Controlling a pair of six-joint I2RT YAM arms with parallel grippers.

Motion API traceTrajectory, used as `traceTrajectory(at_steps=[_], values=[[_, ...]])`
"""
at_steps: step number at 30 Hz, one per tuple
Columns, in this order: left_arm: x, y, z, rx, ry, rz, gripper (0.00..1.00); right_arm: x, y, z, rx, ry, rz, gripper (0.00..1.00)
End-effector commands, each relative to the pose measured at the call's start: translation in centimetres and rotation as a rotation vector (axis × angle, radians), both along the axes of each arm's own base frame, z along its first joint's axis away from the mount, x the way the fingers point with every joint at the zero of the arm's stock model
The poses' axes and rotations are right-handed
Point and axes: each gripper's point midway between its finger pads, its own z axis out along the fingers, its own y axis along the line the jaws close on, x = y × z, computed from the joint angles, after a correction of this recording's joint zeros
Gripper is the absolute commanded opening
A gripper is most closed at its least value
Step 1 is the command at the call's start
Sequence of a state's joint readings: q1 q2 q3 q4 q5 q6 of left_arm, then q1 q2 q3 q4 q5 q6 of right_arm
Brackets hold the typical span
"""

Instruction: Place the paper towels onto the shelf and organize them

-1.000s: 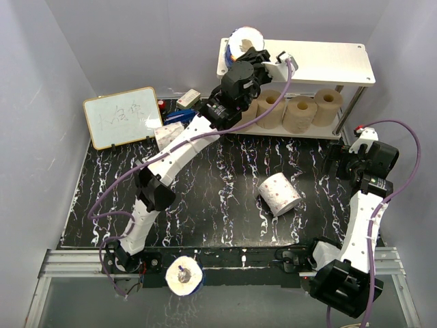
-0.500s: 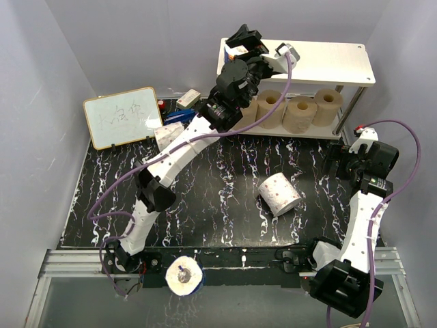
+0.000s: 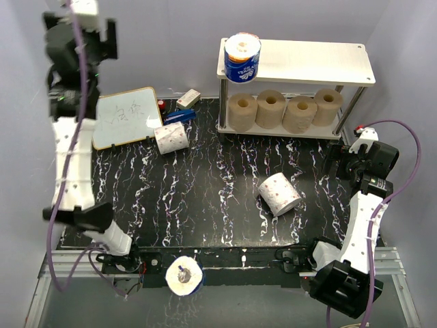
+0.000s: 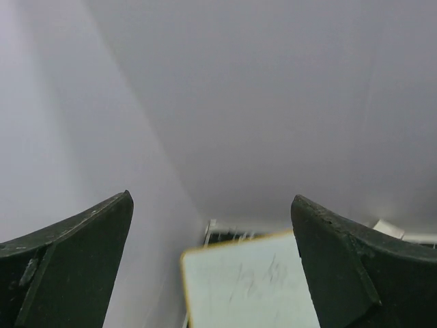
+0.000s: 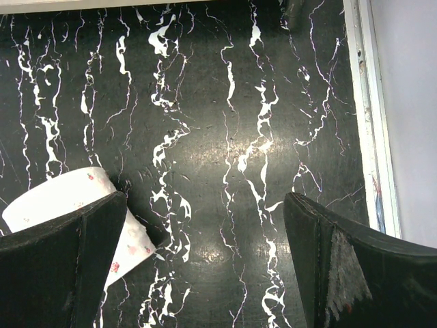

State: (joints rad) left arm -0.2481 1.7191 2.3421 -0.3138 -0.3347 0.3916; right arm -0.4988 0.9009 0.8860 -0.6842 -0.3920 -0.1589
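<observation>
The white roll is outside my open fingers. My right gripper will next swing to the left in the top view, turn and go down onto the white roll's shelf-side end (image 3: 268, 182) (image 5: 49, 197).
The shelf (image 3: 307, 60) stands at the back right. A blue-wrapped paper towel roll (image 3: 243, 57) stands on the left end of its top board. Tan rolls (image 3: 271, 109) line the lower tier side by side. White patterned rolls lie on the table, one in the middle right (image 3: 280, 194), one by the whiteboard (image 3: 171, 137). Another roll (image 3: 184, 275) sits at the near rail. My left gripper (image 3: 78, 41) is raised high at the far left, open (image 4: 212, 266) and empty. My right gripper (image 3: 341, 164) hovers open (image 5: 205, 260) over the table, the white roll (image 5: 61, 198) by its left finger.
A small framed whiteboard (image 3: 124, 116) leans at the back left, also below my left fingers (image 4: 249, 283). Small items, blue and white (image 3: 183, 108), lie between the whiteboard and the shelf. The table's right edge (image 5: 372, 137) runs close to my right gripper.
My left gripper let go of the blue-wrapped roll on the shelf's top board, opened, and the arm swung far left and up. The right arm has not moved.
</observation>
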Motion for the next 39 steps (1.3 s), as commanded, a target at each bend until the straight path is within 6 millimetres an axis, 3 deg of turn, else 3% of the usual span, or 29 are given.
traceTrajectory(at_steps=[1, 4, 6, 8, 12, 14, 20, 25, 28, 31, 33, 35, 37, 39], values=[[-4.8, 0.4, -10.5, -0.230, 0.376, -0.254, 0.98, 0.6, -0.2, 1.3, -0.032, -0.055, 0.014, 0.98], [-6.0, 0.4, -19.2, -0.345, 0.633, -0.351, 0.99, 0.6, -0.2, 1.5, -0.034, -0.062, 0.018, 0.98], [-6.7, 0.8, -23.0, -0.402, 0.721, -0.411, 0.98, 0.6, -0.1, 1.5, -0.036, -0.065, 0.020, 0.98], [-7.3, 0.9, -26.0, -0.406, 0.782, -0.435, 0.99, 0.6, -0.1, 1.5, -0.035, -0.066, 0.022, 0.98], [-8.3, -0.2, -29.7, -0.499, 0.966, -0.483, 0.98, 0.6, -0.1, 1.4, -0.033, -0.061, 0.021, 0.98], [-8.7, -0.8, -30.9, -0.591, 0.990, -0.519, 0.99, 0.6, -0.1, 1.4, -0.034, -0.062, 0.019, 0.98], [-9.6, -1.3, -32.0, -0.904, 0.784, -0.399, 0.99, 0.6, -0.1, 1.4, -0.033, -0.060, 0.021, 0.98], [-9.6, -2.0, -34.7, -1.055, 0.892, -0.357, 0.99, 0.7, -0.1, 1.0, -0.026, -0.049, 0.023, 0.98], [-9.9, 0.0, -35.4, -0.984, 0.918, -0.212, 0.99, 0.2, 1.2, 0.5, -0.040, -0.006, 0.157, 0.98], [-10.8, 4.1, -36.7, -0.848, 0.919, 0.027, 0.99, -0.1, 4.3, 3.5, -0.062, -0.001, 0.434, 0.98], [-12.1, 5.8, -37.3, -0.763, 0.927, 0.111, 0.99, 0.3, 4.7, 4.5, -0.107, 0.058, 0.511, 0.98], [-13.7, 6.5, -37.7, -0.696, 0.944, 0.137, 0.99, 0.3, 5.6, 3.4, -0.150, 0.188, 0.592, 0.98], [-15.5, 6.7, -37.9, -0.645, 0.965, 0.136, 0.99, -0.2, 7.5, 0.2, -0.213, 0.372, 0.671, 0.98], [-17.0, 6.3, -38.2, -0.619, 1.002, 0.110, 0.99, -1.4, 10.7, -2.3, -0.280, 0.479, 0.788, 0.98]])
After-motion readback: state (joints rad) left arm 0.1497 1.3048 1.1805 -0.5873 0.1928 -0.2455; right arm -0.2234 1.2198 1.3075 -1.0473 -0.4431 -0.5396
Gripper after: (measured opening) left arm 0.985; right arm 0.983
